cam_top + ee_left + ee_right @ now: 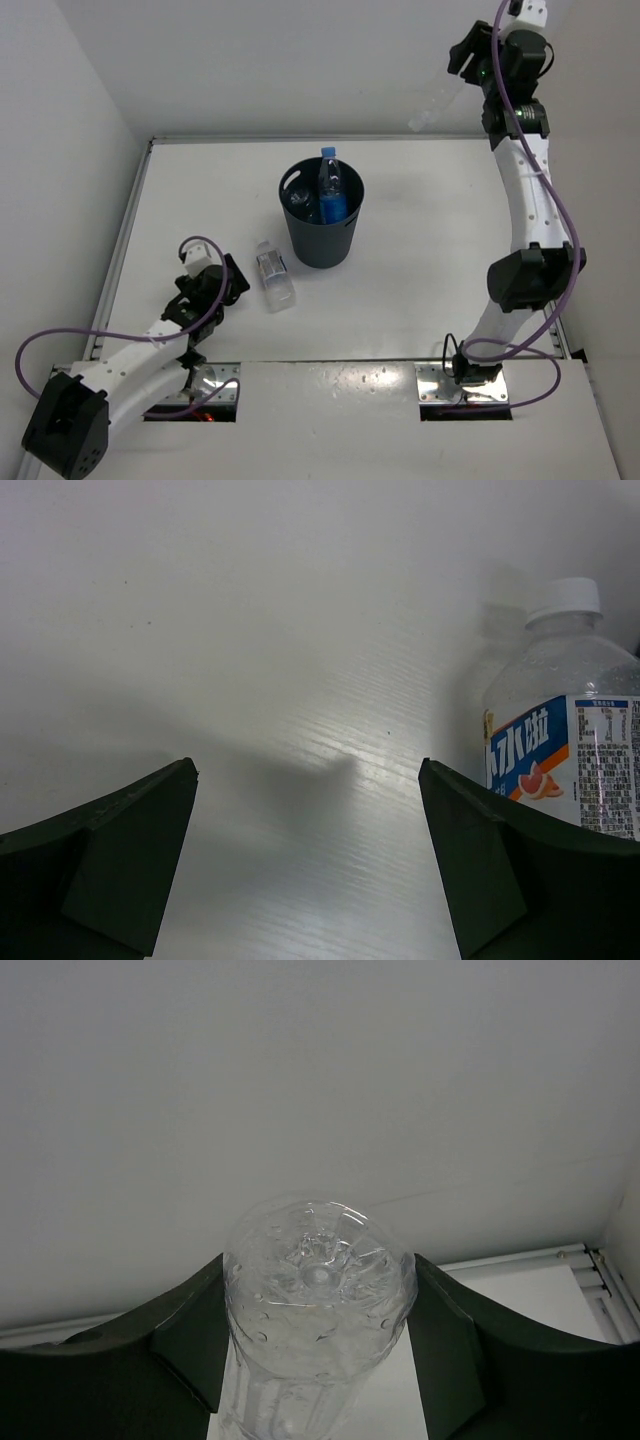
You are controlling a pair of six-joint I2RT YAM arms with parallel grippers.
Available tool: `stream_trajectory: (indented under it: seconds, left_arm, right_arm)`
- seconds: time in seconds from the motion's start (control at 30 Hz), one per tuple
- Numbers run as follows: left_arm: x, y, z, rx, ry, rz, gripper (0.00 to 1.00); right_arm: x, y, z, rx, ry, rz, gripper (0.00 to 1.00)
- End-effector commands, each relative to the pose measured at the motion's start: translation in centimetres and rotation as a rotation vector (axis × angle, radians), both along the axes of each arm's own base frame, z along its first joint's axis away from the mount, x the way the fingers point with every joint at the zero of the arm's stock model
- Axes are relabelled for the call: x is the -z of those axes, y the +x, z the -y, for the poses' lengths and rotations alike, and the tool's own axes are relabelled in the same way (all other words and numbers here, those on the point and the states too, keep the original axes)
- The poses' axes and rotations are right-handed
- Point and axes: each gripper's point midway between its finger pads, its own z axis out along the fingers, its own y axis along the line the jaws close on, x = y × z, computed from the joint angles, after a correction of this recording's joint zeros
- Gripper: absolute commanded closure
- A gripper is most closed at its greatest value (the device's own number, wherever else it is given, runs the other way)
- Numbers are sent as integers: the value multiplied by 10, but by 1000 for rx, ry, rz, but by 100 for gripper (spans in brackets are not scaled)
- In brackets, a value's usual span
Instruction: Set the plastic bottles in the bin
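Observation:
The bin's opening (pixel 318 194) lies below my right gripper, so it should swing left in the top view, lower over it and release the bottle next.
The dark grey-blue bin (pixel 322 232) stands mid-table. A blue-labelled plastic bottle (pixel 331 186) pokes out of it, and another clear one (pixel 300 201) lies inside. A labelled bottle (pixel 273 275) lies on the table left of the bin; in the left wrist view this bottle (pixel 565 735) sits beside the right finger (pixel 500 870), outside the jaws. My left gripper (pixel 232 283) (pixel 310 860) is open over bare table. High at the back right, my right gripper (pixel 458 72) (pixel 318 1330) is shut on an unlabelled clear bottle (pixel 432 105) (pixel 318 1280), well away from the bin.
White walls enclose the table on the left, back and right. A raised rail (pixel 130 215) runs along the table's left edge. Purple cables (pixel 40 345) loop by both arm bases at the near edge.

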Motion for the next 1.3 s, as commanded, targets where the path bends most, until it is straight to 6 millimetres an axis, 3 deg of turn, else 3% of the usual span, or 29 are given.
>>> stream_trajectory:
  seconds: [0.0,0.03,0.1,0.13,0.27,0.43,0.53,0.57,0.63,0.67,0.73,0.83,0.87,0.93,1.07,1.27]
  left_arm:
    - [-18,7,5,1,-27,58,0]
    - [-21,8,3,-7,-28,73,0]
    - [-24,5,1,-26,-51,96,0]
    - [-33,6,2,-31,-81,144,0]
    - [-31,-1,5,-31,-181,222,0]
    - [-6,-16,7,-76,-250,197,0]
    - [-6,-16,7,-80,-258,198,0]
    - [-6,-16,6,-89,-253,202,0]
    - [-4,-17,5,-89,-246,192,0]
    - [-1,-17,5,-90,-239,181,0]
    - [2,-18,4,-91,-231,169,0]
    - [-2,-16,7,-83,-241,173,0]
    - [-1,-16,9,-76,-245,170,0]
    - [1,-17,9,-77,-239,161,0]
    - [0,-16,11,-65,-241,163,0]
    - [0,-15,11,-65,-241,163,0]
  right_arm:
    - [1,2,-2,15,-29,1,85]
    - [7,3,-7,6,-29,-11,85]
    - [-5,-4,-15,-23,-28,12,85]
    - [-1,-4,-21,-34,-28,3,85]
    - [-27,-16,-51,-111,-43,67,86]
    - [-68,-41,-109,-318,-41,196,86]
    - [-76,-61,-146,-458,-43,223,88]
    - [-70,-63,-158,-501,-43,217,88]
    - [-74,-91,-191,-649,-59,242,88]
    - [-57,-96,-202,-693,-57,207,88]
    - [-55,-121,-229,-790,-82,221,88]
    - [-33,-145,-263,-896,-141,204,88]
    - [-37,-155,-268,-915,-159,214,88]
    - [-25,-167,-284,-961,-205,210,88]
    - [-11,-176,-291,-989,-234,176,87]
    - [54,-176,-288,-1010,-286,47,77]
